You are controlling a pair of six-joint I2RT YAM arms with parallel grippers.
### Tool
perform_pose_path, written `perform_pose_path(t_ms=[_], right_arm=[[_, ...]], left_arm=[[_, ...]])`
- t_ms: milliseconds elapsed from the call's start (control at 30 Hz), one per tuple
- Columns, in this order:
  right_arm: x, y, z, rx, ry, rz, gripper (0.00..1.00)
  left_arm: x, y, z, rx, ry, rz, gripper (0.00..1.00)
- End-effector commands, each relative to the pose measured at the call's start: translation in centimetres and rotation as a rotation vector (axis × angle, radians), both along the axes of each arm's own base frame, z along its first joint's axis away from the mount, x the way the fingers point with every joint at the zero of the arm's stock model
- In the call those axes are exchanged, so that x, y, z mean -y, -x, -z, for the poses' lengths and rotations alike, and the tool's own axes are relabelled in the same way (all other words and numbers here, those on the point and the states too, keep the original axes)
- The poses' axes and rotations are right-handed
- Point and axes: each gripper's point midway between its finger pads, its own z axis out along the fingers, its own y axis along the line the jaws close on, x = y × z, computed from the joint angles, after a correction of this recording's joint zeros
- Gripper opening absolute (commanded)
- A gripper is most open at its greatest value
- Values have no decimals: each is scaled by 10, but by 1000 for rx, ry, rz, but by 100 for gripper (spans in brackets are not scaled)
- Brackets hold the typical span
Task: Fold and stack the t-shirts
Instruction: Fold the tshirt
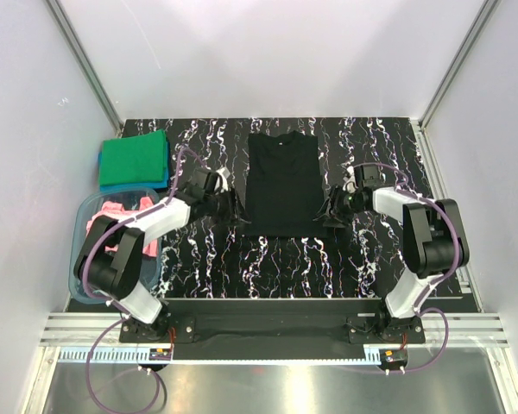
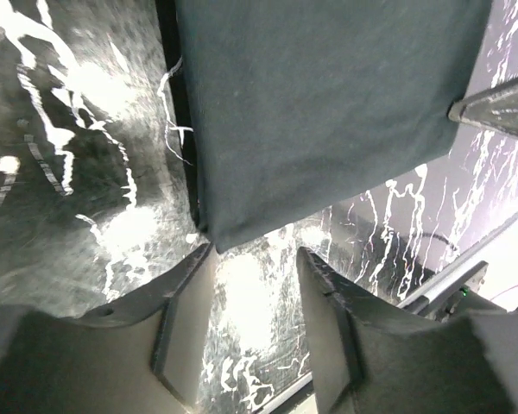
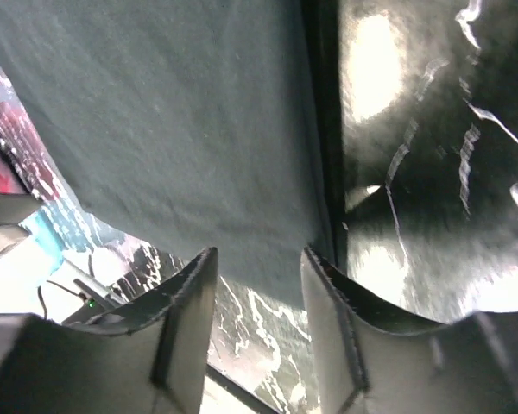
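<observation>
I will lower my left gripper next and move it slightly back, with its fingers on both sides of the black corner (image 1: 246, 233) (image 2: 222, 241).
A black t-shirt (image 1: 281, 185) lies flat in the middle of the table, its sides folded in to a narrow rectangle. My left gripper (image 1: 234, 211) is at its near left corner and my right gripper (image 1: 329, 211) at its near right corner. In the left wrist view the left gripper (image 2: 255, 259) is open, with the black t-shirt (image 2: 328, 112) corner just past its tips and only table between them. The right gripper (image 3: 259, 259) is open too, the black t-shirt (image 3: 181, 129) hem just beyond its tips. A folded green t-shirt (image 1: 135, 158) rests on a blue t-shirt (image 1: 131, 185) at the far left. A pink t-shirt (image 1: 119, 211) lies crumpled in the tub.
The clear blue-tinted tub (image 1: 80, 263) stands at the left edge beside my left arm. The black marbled table (image 1: 268, 267) ends at a metal rail at the front. White walls enclose the back and both sides.
</observation>
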Motion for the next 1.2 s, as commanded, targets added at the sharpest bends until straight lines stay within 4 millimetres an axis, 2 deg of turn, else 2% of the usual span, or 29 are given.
perform_pose_path(t_ms=[0,100,133,200,300,533,633,767,867,967,1000,1033,1100,1167], right_arm=[[16,13,-4,-26,103,32,53],[23,21,-10,-43,142,63,55],[25,21,-14,-35,147,76,55],[28,23,-12,-46,161,96,56],[26,27,-4,-74,151,96,56],[23,33,17,-106,123,115,55],[20,37,25,-118,101,117,54],[17,44,30,-124,79,122,47],[20,50,33,-133,94,126,38],[20,53,32,-131,93,123,29],[21,53,32,-131,93,127,18],[20,54,29,-127,90,125,12],[18,57,26,-130,76,124,1],[17,63,21,-132,80,115,0]], left_arm=[[-11,-8,-21,64,-51,-10,50],[-4,-1,-10,41,-1,19,51],[2,-5,-12,62,32,18,51],[2,3,5,30,45,18,52],[3,7,23,-7,47,15,52],[-2,12,50,-48,28,-14,52],[-1,14,55,-72,28,-15,52],[-7,16,61,-75,2,-25,50],[-8,19,64,-88,-3,-24,40],[-6,22,66,-109,0,-13,19],[-5,22,66,-112,6,-10,9],[-5,23,65,-116,11,-8,2],[-1,27,57,-114,42,10,0],[-3,31,52,-111,45,8,0]])
